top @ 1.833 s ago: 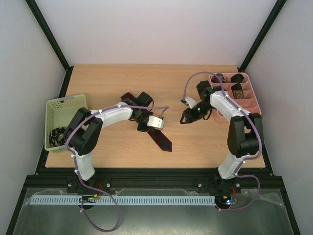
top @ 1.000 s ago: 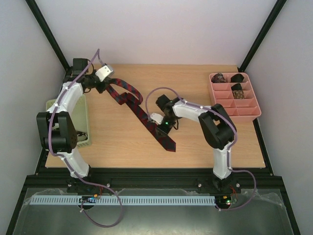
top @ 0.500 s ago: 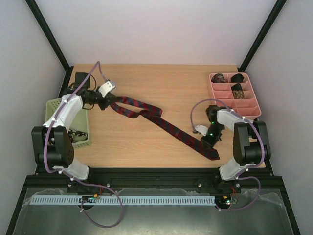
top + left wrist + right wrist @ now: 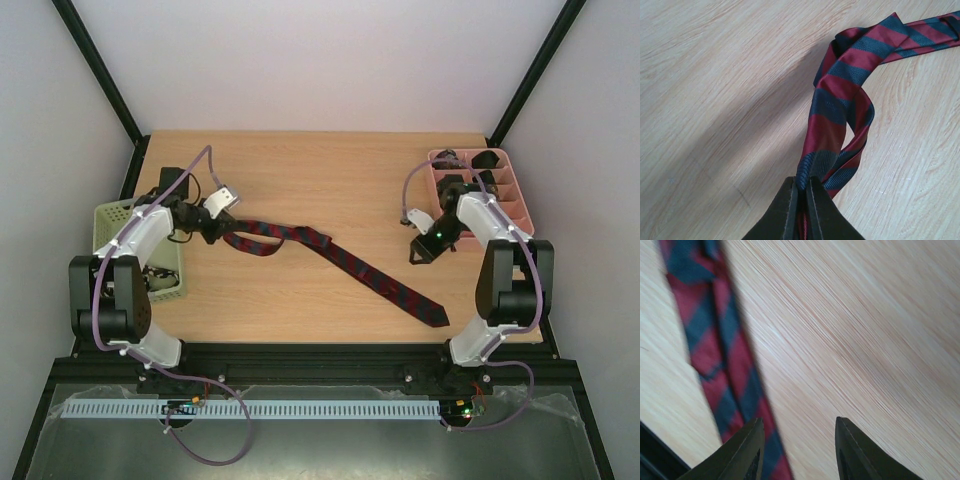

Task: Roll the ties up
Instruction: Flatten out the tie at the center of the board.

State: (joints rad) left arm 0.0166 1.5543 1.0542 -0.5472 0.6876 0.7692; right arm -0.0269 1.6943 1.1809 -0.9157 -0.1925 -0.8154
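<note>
My left gripper should hold the tie's folded narrow end a little longer before it lowers slightly and releases it onto the pale tabletop just below it, because the rest still lies bunched and twisted near the middle.
A dark red tie with navy stripes (image 4: 340,262) lies diagonally across the table, from the left middle to the front right, still bunched and twisted near its middle. My left gripper (image 4: 218,228) is shut on its folded narrow end (image 4: 840,120), close to the table top. My right gripper (image 4: 418,250) is open and empty, above the table to the right of the tie; the tie (image 4: 715,350) runs past its left finger, blurred. Rolled ties (image 4: 486,180) sit in the pink tray's back compartments. Another dark patterned tie (image 4: 150,275) lies in the green basket.
The pink divided tray (image 4: 505,222) stands at the back right, just behind my right arm. The pale green mesh basket (image 4: 112,218) stands at the left edge under my left arm.
My left gripper has pulled the tie's narrow end down and left, laying it straighter. My right gripper has let go of the wide end and lifted back toward the tray.
</note>
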